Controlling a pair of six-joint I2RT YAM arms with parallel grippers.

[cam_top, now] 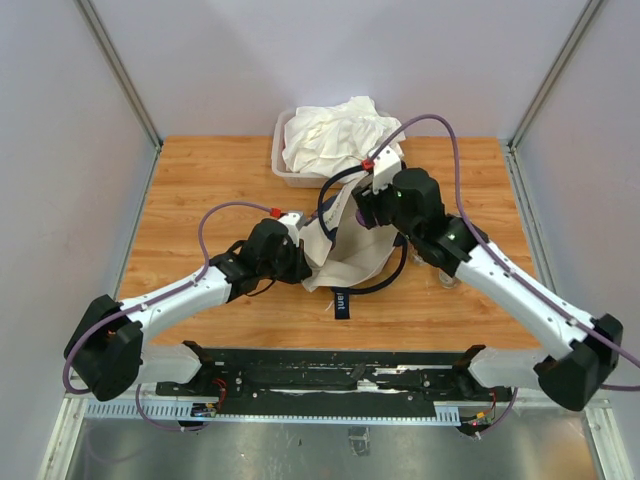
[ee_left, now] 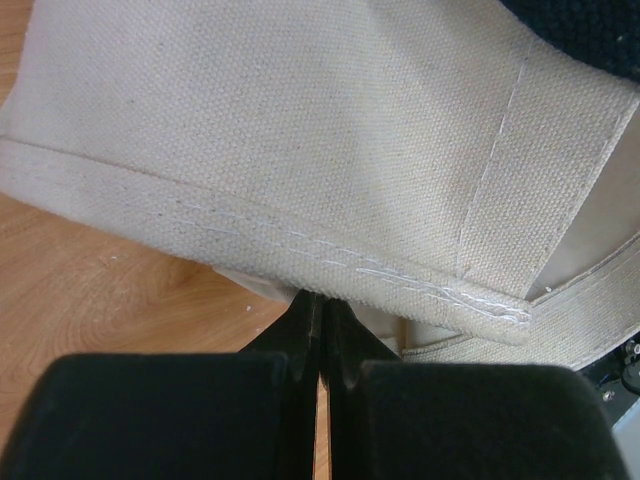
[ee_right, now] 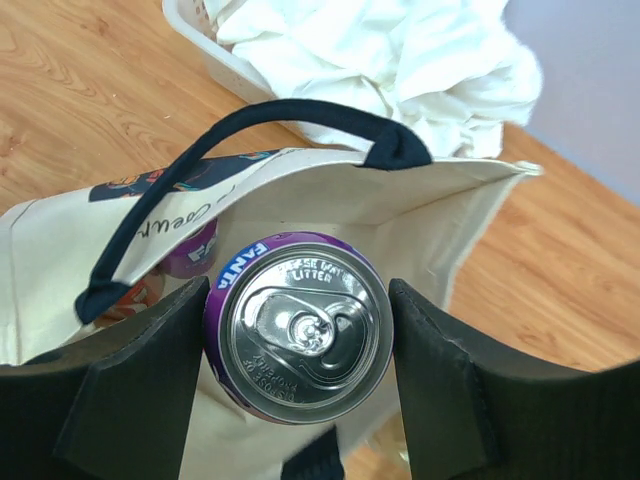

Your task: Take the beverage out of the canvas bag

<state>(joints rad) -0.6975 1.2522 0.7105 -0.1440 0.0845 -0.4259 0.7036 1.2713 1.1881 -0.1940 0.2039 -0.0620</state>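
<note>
I will next carry the can in my right gripper to the right in the top view, back and down onto the table (cam_top: 454, 178) (ee_right: 547, 282) beside the bag, where the wood is empty.
The cream canvas bag (cam_top: 345, 245) with navy handles lies mid-table, its mouth open. My right gripper (ee_right: 300, 330) is shut on a purple Fanta can (ee_right: 298, 325), seen top-on, held above the bag's open mouth (ee_right: 380, 195). A second purple can (ee_right: 190, 250) and an orange item (ee_right: 130, 297) show inside the bag. My left gripper (ee_left: 320, 305) is shut on the bag's hemmed edge (ee_left: 300, 235) at the bag's left side (cam_top: 300, 240). In the top view the right gripper (cam_top: 375, 205) sits over the bag's far end and hides all but a purple bit of the can.
A clear plastic tub (cam_top: 283, 160) with a white cloth heap (cam_top: 335, 135) stands right behind the bag; it shows in the right wrist view too (ee_right: 380, 50). A navy strap (cam_top: 341, 303) trails toward the near edge. Cage walls stand on both sides.
</note>
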